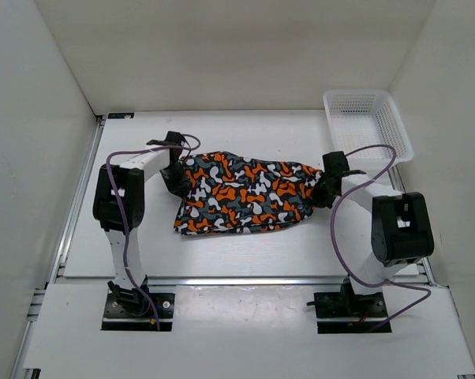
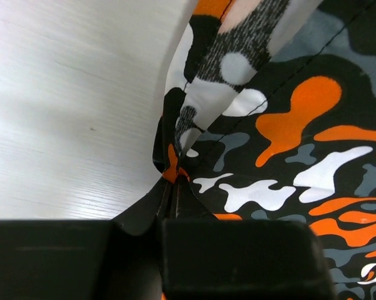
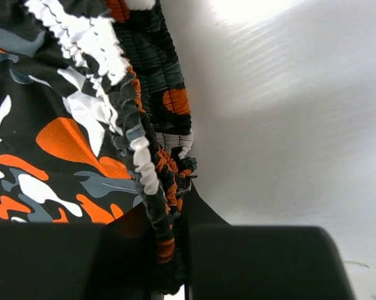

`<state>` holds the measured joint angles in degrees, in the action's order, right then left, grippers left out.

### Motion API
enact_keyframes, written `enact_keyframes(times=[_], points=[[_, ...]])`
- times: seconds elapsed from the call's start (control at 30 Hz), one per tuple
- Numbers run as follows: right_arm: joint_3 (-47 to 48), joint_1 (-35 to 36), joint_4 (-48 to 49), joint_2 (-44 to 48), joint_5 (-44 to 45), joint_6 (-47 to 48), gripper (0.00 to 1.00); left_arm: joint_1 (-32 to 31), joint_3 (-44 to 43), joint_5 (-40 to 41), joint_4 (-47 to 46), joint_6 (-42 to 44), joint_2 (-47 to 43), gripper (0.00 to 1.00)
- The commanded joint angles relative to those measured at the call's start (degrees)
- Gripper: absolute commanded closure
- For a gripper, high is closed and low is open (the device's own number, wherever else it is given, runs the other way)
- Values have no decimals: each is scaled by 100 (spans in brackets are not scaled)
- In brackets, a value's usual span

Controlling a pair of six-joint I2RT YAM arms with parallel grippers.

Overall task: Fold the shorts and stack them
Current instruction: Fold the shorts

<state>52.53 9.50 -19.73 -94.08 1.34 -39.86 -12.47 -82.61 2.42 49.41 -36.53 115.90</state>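
Note:
I will carry the elastic waistband across the shorts with my right gripper and let it go on top of the shorts' edge by my left gripper, because the shorts (image 1: 241, 193) are stretched out wide.
The camouflage shorts (image 1: 241, 193) in orange, white, grey and black lie stretched across the middle of the table between my two grippers. My left gripper (image 1: 175, 180) is shut on the shorts' left edge; in the left wrist view the fabric (image 2: 288, 125) is pinched between the closed fingertips (image 2: 171, 181). My right gripper (image 1: 323, 189) is shut on the right end; in the right wrist view the gathered elastic waistband (image 3: 144, 169) runs down between the closed fingers (image 3: 175, 206).
A white plastic mesh basket (image 1: 368, 122) stands at the back right corner of the table. White walls enclose the table on the left, back and right. The arm bases sit at the near edge.

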Motion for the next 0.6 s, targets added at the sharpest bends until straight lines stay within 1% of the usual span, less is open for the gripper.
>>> enact_keyframes(times=[0.0, 0.13, 0.23, 0.27, 0.3, 0.33, 0.4, 0.43, 0.47, 0.5, 0.57], points=[[362, 60, -531, 337, 691, 249, 100, -194, 367, -22, -107, -134, -373, 90], [731, 280, -883, 828, 1253, 443, 100, -265, 1017, -22, -221, -345, -821, 90], [1118, 745, -1024, 1032, 1648, 645, 100, -326, 1465, -22, -291, -398, -1138, 90], [1397, 1112, -1077, 1032, 1937, 707, 100, -326, 1536, -22, -352, -398, -1192, 90], [1548, 1316, -1129, 1032, 2070, 803, 100, -326, 1537, -22, -353, -398, -1192, 90], [1697, 1762, -1191, 1032, 2185, 882, 100, -326, 1598, -22, -353, -398, -1192, 90], [2154, 2264, -1244, 980, 2439, 1076, 100, -326, 1599, -22, -406, -398, -1192, 90], [2312, 2807, -1244, 788, 2650, 1190, 100, -326, 1599, -22, -406, -398, -1192, 90], [2471, 3082, -1244, 682, 2782, 1382, 100, -326, 1599, -22, -406, -398, -1192, 90], [2785, 3624, -1244, 428, 2897, 1488, 100, -326, 1599, -22, -406, -398, -1192, 90], [3182, 4128, -1244, 146, 3186, 1769, 100, -326, 1546, -22, -406, -398, -1192, 90]])
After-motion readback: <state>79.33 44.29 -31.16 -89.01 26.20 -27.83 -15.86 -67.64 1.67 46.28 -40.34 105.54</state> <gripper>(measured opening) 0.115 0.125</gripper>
